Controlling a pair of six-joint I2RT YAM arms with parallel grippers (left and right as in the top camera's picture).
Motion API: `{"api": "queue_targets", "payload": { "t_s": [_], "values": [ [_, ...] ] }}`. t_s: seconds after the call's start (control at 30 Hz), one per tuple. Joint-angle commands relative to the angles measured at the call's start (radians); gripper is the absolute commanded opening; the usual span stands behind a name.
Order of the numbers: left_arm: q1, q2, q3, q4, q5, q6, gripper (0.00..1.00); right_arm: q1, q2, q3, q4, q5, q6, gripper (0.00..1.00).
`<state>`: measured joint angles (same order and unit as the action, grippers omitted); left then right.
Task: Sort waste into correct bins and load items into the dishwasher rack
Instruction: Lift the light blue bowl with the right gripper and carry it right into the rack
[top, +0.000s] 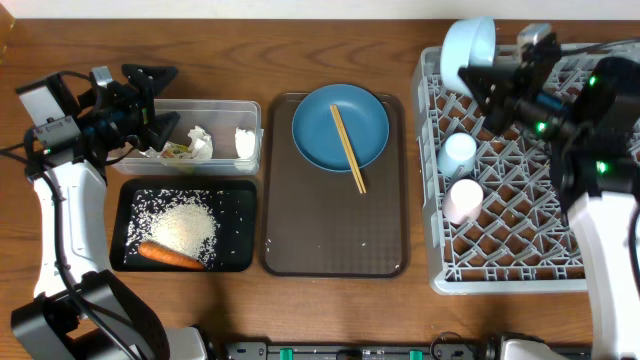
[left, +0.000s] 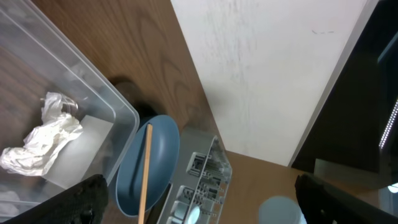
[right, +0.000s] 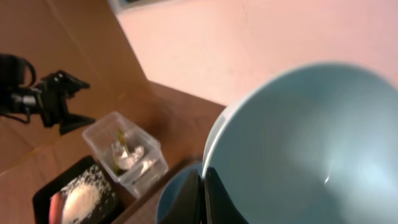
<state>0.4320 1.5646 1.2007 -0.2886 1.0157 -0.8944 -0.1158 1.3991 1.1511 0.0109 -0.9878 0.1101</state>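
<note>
The rack (top: 520, 255) slots outward of the blue cup are empty. My right gripper will lower the bowl onto them next and let go of the bowl's rim.
My right gripper (top: 470, 73) is shut on the rim of the pale blue bowl (top: 468, 45), held tilted over the far left corner of the grey dishwasher rack (top: 520, 255); the bowl fills the right wrist view (right: 311, 143). A blue cup (top: 459, 153) and a pink cup (top: 464, 199) sit in the rack. The blue plate (top: 325, 115) with two chopsticks (top: 349, 148) lies on the brown tray (top: 335, 240). My left gripper (top: 165, 100) is open above the clear tub (top: 215, 108), which holds paper wads (top: 243, 140) and the wrapper (top: 178, 150). The black tray (top: 238, 250) holds rice (top: 183, 224) and the carrot (top: 170, 255).
The wooden table edge runs along the front. A pale wall stands behind the table in both wrist views. The clear tub and black tray sit one behind the other at the left, next to the brown tray.
</note>
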Motion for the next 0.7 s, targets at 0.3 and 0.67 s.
{"api": "queue_targets", "payload": {
  "t_s": [0.3, 0.67],
  "values": [
    [0.003, 0.001, -0.004, -0.002, 0.013, 0.002, 0.98, -0.037, 0.485, 0.01, 0.733, -0.284, 0.378, 0.01],
    [0.003, 0.001, -0.004, -0.002, 0.013, 0.002, 0.98, -0.041, 0.7, 0.01, 0.869, -0.33, 0.424, 0.01]
  ]
}}
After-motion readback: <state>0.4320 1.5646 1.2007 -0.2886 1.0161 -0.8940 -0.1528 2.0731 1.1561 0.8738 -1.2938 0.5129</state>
